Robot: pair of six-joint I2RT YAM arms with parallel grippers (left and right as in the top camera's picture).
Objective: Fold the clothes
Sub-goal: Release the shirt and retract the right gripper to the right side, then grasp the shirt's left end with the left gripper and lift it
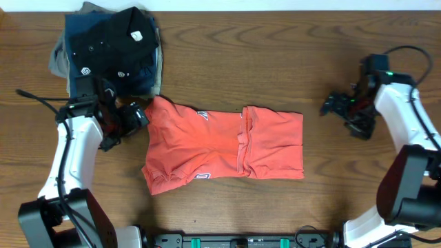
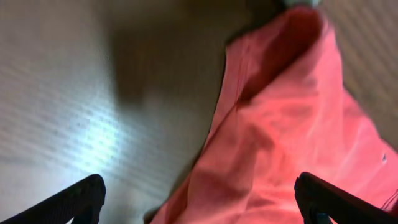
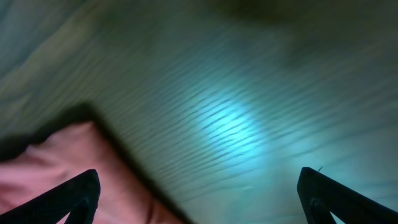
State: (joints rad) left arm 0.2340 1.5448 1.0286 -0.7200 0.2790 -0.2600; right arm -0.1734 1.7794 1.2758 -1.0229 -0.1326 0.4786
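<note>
The T-shirt's end near the pile (image 1: 153, 110) (image 2: 247, 76) still lies unfolded. So my left gripper moves toward the T-shirt's doubled part next and down onto the T-shirt's edge beside the pile.
The clothes, a red-orange T-shirt (image 1: 224, 143), lies partly folded across the middle of the table, its right part doubled over along a vertical crease; white lettering shows at its top and bottom edges. My left gripper (image 1: 135, 117) hovers at the shirt's upper left corner, jaws wide open, and the left wrist view shows red cloth (image 2: 292, 137) below and between its fingertips (image 2: 84, 198), not pinched. My right gripper (image 1: 332, 105) is open, off to the right of the shirt above bare wood. Only a corner of the shirt (image 3: 56, 168) shows in the right wrist view.
A pile of other garments sits at the back left: a black shirt with small white logos (image 1: 114, 43) on top of blue and khaki pieces (image 1: 69, 48). The wooden table (image 1: 275, 62) stretches around the shirt. A black cable (image 1: 38, 98) trails by the left arm.
</note>
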